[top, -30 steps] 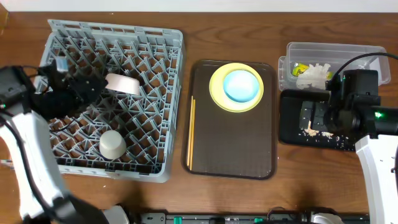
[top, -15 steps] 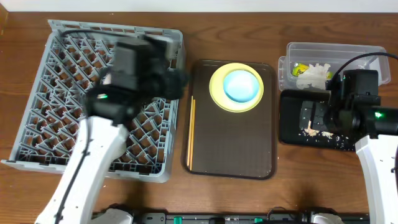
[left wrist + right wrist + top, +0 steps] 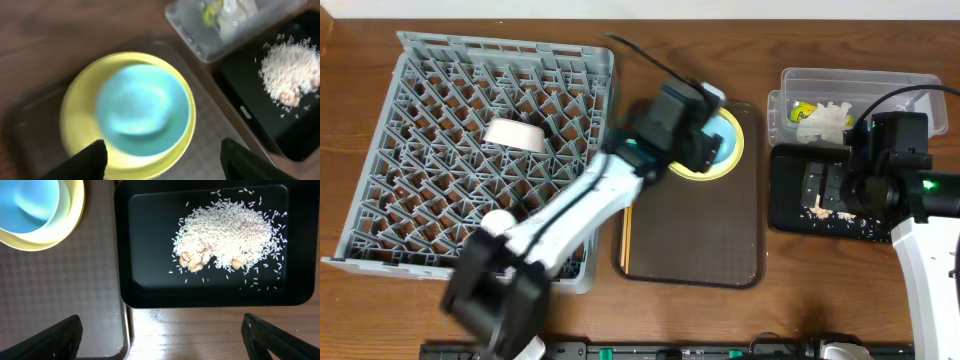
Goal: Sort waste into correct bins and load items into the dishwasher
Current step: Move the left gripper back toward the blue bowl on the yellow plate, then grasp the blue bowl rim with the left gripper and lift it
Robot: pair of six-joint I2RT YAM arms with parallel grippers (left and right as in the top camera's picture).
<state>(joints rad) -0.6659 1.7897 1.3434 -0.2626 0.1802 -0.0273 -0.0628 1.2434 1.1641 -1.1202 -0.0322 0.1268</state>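
Observation:
I will lower my left gripper so its open fingers go on both sides of the light-blue bowl's near rim point(image 3: 725, 159) point(image 3: 180, 137). The bowl's rim is still below those fingers and not yet between them.
A light-blue bowl point(image 3: 142, 107) sits in a round pale-yellow plate point(image 3: 80, 120) on the dark brown serving tray point(image 3: 215, 125). My left gripper point(image 3: 162, 165) is open and empty, hovering right above them; in the overhead view it point(image 3: 695, 140) covers most of the plate point(image 3: 738, 140). A white bowl point(image 3: 515, 135) lies in the grey dish rack point(image 3: 470, 60). The clear tub point(image 3: 860, 85) holds crumpled paper point(image 3: 825, 120) and the wrapper point(image 3: 803, 110). The black tray point(image 3: 150, 280) holds pale grains point(image 3: 230, 235). My right gripper point(image 3: 165, 340) is open and empty near its front edge.
A second white cup point(image 3: 498, 222) stands in the rack's front part. Thin yellow sticks point(image 3: 625, 240) lie along the brown tray's left edge. My left arm stretches from the front left across the rack's right corner. The black tray sits just in front of the tub.
My left arm has swung from the rack's left side to the right, over the plate and blue bowl. The white bowl stays in the rack. The right arm has not moved.

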